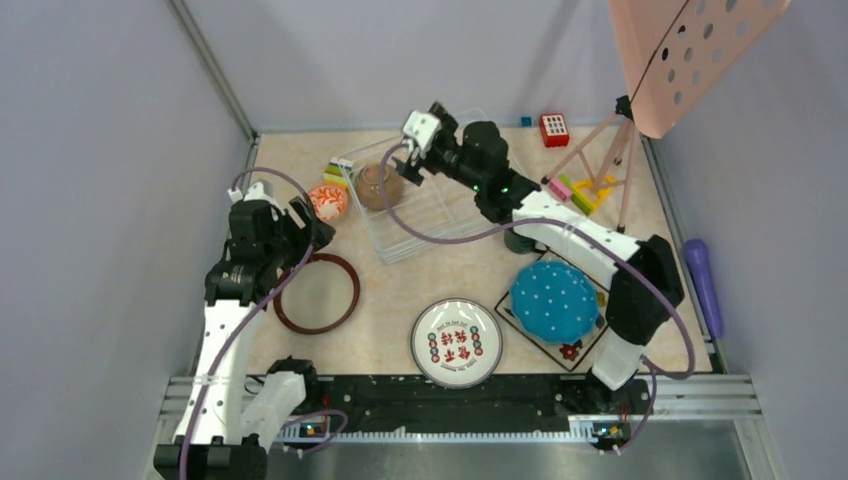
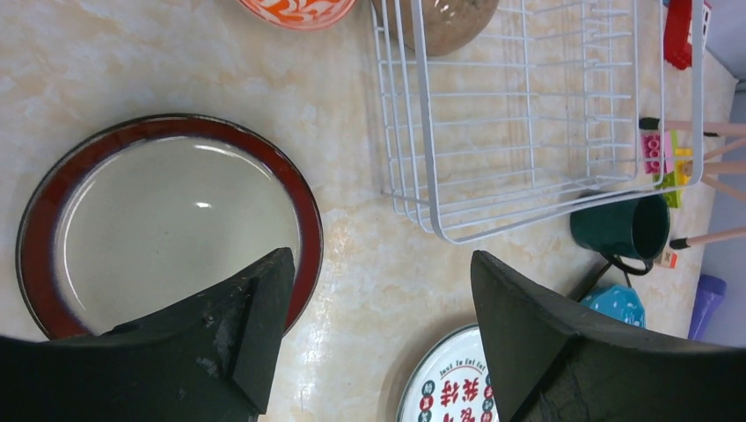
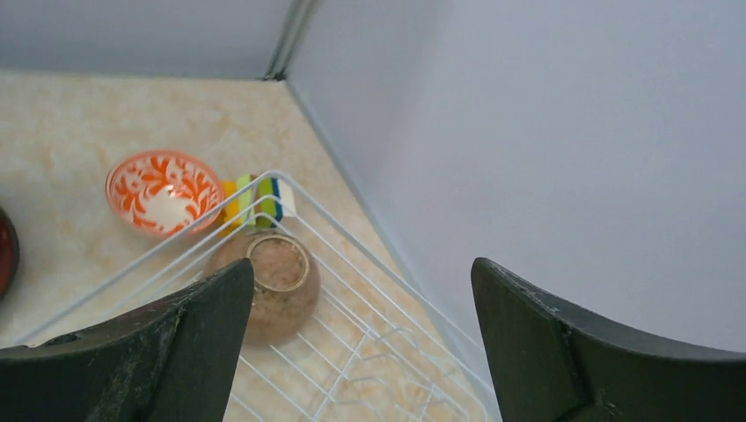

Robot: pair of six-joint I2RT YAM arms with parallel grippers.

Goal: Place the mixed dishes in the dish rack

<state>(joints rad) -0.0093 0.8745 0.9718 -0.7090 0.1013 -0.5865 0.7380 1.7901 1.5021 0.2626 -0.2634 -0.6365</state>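
The dark green mug, still outside the rack, stands below and back, so my right gripper comes back, tips down and descends onto its rim next.
The white wire dish rack stands at the back middle of the table. A brown bowl sits in the rack's left end, its ring-shaped base facing up. My right gripper hovers open and empty above the rack, just right of that bowl. The small orange-and-white bowl rests outside the rack's left side. My left gripper is open and empty above the table, between the dark red-rimmed plate and the white plate with red characters. The blue dotted plate lies on the light square plate with a black rim. The dark green mug lies by the rack's near corner.
Colourful toy blocks and tripod legs crowd the back right, with a red keypad toy behind them. More blocks sit left of the rack. A purple object lies past the right edge. Walls close in on three sides.
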